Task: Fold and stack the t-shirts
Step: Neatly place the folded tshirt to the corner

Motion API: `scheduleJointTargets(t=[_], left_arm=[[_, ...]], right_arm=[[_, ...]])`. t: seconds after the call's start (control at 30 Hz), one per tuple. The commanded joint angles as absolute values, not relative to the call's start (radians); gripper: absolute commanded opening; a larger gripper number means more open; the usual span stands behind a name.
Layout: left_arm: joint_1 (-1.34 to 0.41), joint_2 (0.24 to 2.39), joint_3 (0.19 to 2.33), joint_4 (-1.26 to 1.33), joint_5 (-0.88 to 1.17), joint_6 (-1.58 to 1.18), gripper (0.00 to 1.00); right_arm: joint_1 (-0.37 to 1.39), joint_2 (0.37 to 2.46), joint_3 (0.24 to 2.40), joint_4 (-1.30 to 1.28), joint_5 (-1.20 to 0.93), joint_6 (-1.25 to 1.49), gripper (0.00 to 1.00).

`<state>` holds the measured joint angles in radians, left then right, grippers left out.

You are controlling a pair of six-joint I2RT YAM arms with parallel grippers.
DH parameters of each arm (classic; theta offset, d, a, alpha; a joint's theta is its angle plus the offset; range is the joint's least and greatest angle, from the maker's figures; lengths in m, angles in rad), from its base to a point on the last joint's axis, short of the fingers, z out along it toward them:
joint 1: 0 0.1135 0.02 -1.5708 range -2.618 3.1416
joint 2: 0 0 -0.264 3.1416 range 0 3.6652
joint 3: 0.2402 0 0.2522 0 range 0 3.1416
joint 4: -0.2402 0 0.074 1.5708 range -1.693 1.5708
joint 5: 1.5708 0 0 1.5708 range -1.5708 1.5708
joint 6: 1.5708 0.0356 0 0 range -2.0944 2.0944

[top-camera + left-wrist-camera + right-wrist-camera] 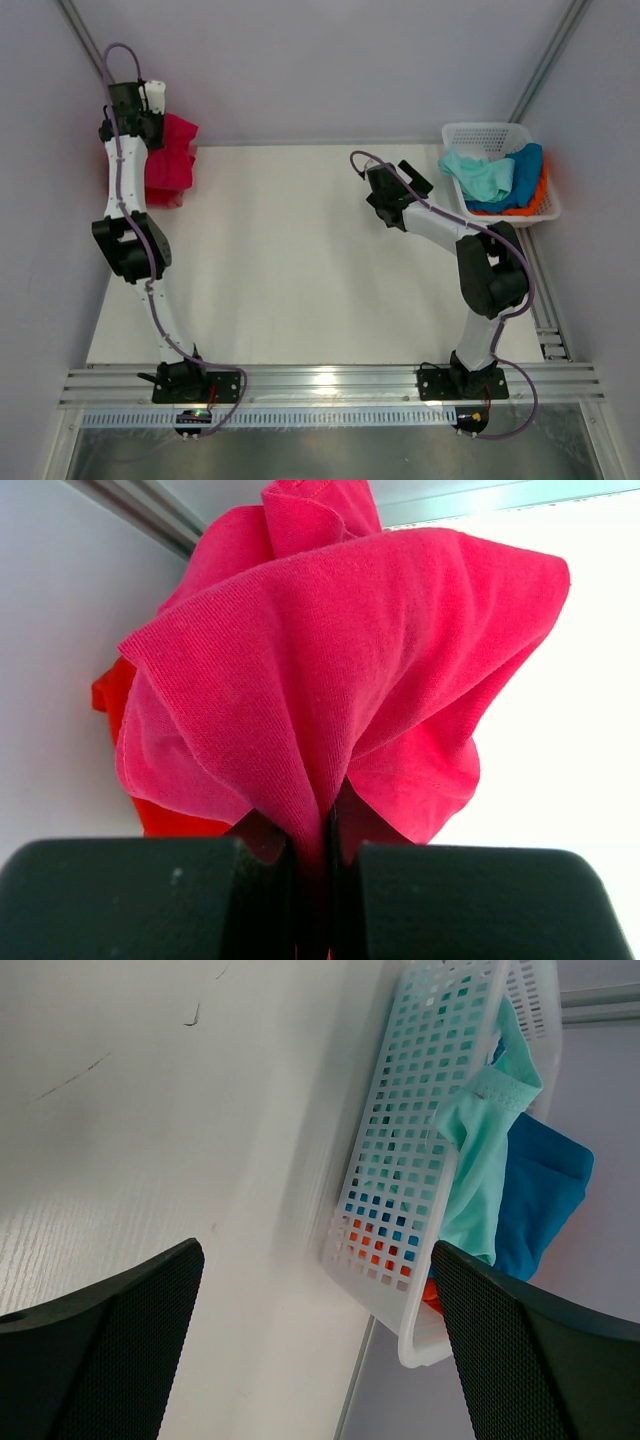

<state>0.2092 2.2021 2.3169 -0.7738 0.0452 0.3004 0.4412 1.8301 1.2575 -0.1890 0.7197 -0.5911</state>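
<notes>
Next I should lower my left gripper onto the red t-shirt in the table's far corner (pixel 164 198) and release the cloth, as the crimson-pink t-shirt (pixel 178 138) hangs bunched over the red one.
My left gripper (pixel 155 122) is at the table's far left corner, shut on a bunched crimson-pink t-shirt (pixel 178 138). In the left wrist view the cloth (pixel 330 650) is pinched between the closed jaws of the left gripper (pixel 325 855) and fans out above them. A red t-shirt (pixel 165 190) lies under and beside it and also shows in the left wrist view (pixel 108 695). My right gripper (pixel 410 190) is open and empty just left of the basket. Its right wrist view (pixel 315 1350) shows mint-green (pixel 480 1160), blue (pixel 545 1200) and orange (pixel 432 1292) t-shirts in the basket.
The white lattice basket (pixel 478 130) stands at the table's far right edge, also in the right wrist view (pixel 400 1160). Grey walls close in on the left, back and right. A metal rail (pixel 330 385) runs along the near edge by the arm bases.
</notes>
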Motion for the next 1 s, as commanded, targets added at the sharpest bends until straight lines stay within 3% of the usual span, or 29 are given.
scheduleJointTargets(t=[0.0,0.67,0.97], left_arm=[[0.233,2.189,2.376,-0.690,0.029,0.276,0.00],[0.299,2.296,2.320,-0.595,-0.158,0.147,0.00],[0.299,2.336,2.281,-0.485,-0.290,0.219,0.00]], right_arm=[[0.440,1.789,1.249,-0.179,0.730,-0.565,0.99],[0.439,1.816,1.310,-0.195,0.758,-0.594,0.99],[0.439,1.816,1.319,-0.229,0.759,-0.568,0.99]])
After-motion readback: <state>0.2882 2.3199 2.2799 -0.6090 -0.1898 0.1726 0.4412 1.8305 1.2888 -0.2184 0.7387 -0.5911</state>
